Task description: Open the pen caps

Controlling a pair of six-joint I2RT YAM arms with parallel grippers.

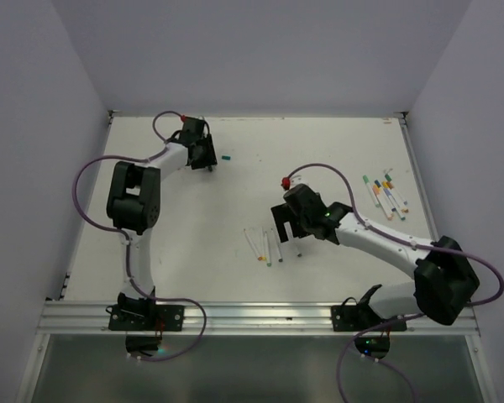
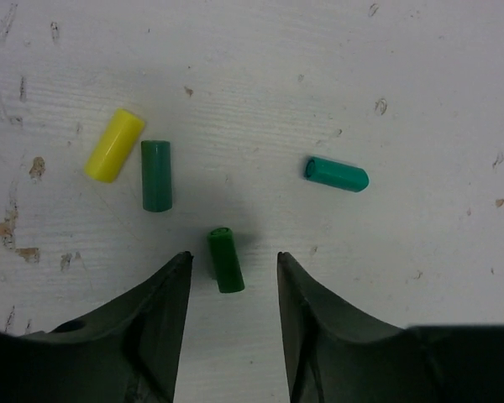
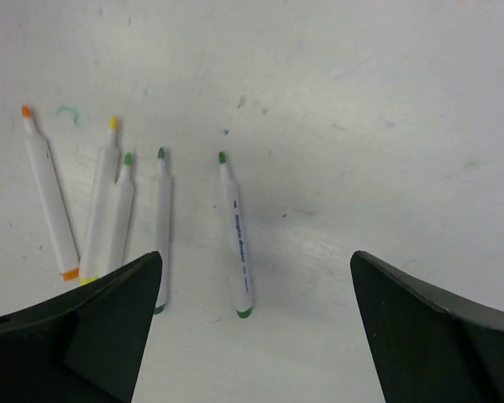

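The green pen still has its cap on and is outward of my right gripper, to its right in the top view. I will move there next and lower onto the pen's white body.
In the left wrist view, several loose pen caps lie on the white table: a yellow cap, a dark green cap, a teal cap and a green cap. The green one rests on the table between the tips of my left gripper, which is open and touches nothing. My right gripper stands wide open above a row of uncapped white pens. A green-tipped pen lies between its fingers, untouched. An orange-tipped pen and a yellow-tipped pen lie further left.
From above, the left gripper is at the far left of the table, with the teal cap beside it. The right gripper is mid-table over the uncapped pens. Several capped pens lie at the right edge.
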